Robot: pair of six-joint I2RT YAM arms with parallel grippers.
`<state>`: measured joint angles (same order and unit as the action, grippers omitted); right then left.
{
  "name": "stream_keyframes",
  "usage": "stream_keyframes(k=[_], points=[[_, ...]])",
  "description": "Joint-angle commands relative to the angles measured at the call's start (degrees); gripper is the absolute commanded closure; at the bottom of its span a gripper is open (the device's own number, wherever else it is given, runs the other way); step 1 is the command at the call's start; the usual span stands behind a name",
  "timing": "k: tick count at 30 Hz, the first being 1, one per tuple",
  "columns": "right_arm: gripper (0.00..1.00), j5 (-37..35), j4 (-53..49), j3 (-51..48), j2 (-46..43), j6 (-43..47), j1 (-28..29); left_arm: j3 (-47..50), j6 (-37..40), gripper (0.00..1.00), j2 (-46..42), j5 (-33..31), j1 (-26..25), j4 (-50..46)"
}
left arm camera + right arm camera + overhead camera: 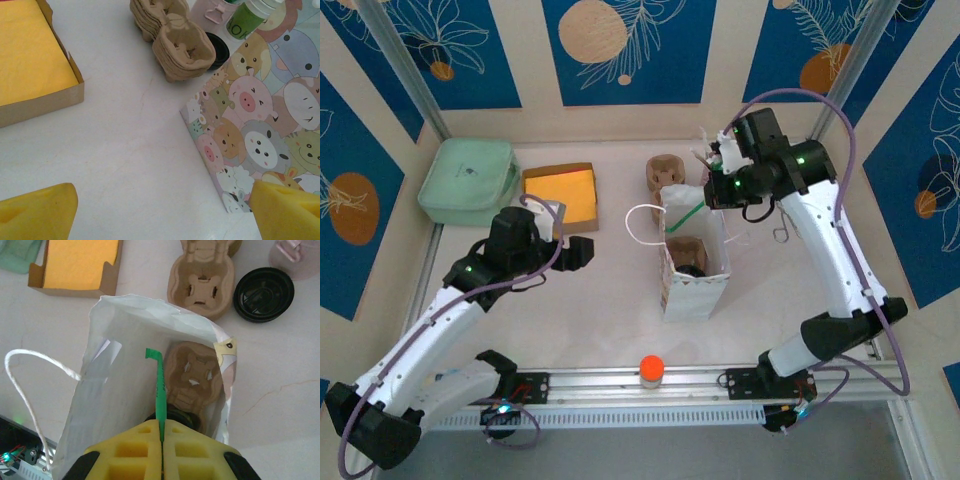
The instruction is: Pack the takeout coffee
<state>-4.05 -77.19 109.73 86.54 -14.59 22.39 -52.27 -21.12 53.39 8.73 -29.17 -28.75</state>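
Observation:
The black-lidded coffee is inside, so my right gripper should next move further over the bag's opening and go down toward the brown cup carrier (pixel 688 250) to let go of the green stick.
A paper bag (pixel 692 285) printed with cartoon animals (pixel 260 115) stands open at mid-table. Inside it lies a brown cardboard cup carrier (pixel 196 375). Below that shows a round black lid (pixel 176 416), apparently on the takeout coffee, whose green sides are hidden. My right gripper (pixel 162 432) hovers over the bag's mouth (pixel 712 190), shut on a thin green stick (pixel 160 385) that points down into the bag. My left gripper (pixel 165 220) is open and empty, held well above the table left of the bag (pixel 582 250).
Behind the bag are a stack of cardboard carriers (pixel 202 282), a loose black lid (pixel 263 294), a pink cup (pixel 297 257) and lidless green-and-white cups (pixel 245 20). A box of orange napkins (pixel 560 192) and a green case (pixel 468 180) sit back left.

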Motion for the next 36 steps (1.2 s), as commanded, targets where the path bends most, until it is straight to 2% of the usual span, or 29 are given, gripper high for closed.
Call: stream_keyframes(k=[1, 11, 21, 33, 36], points=[[0.92, -0.08, -0.64, 0.60, 1.96, -0.62, 1.12, -0.90, -0.67, 0.11, -0.84, 0.86, -0.28, 0.98], [0.93, -6.68, -2.24, 2.24, 8.14, -1.10, 4.87, -0.82, -0.50, 0.11, -0.55, 0.89, -0.28, 1.32], [0.91, -10.41, -1.17, 1.50, 10.37, -2.78, 7.49, -0.77, -0.33, 0.11, -0.66, 0.67, -0.28, 1.07], [0.87, -11.22, 0.57, -1.36, 11.56, -4.00, 8.80, -0.07, -0.23, 0.11, -1.21, 0.33, -0.28, 0.81], [0.82, -11.33, 0.40, -1.11, 11.71, -4.04, 8.87, -0.01, -0.23, 0.11, -1.53, 0.14, -0.28, 0.59]])
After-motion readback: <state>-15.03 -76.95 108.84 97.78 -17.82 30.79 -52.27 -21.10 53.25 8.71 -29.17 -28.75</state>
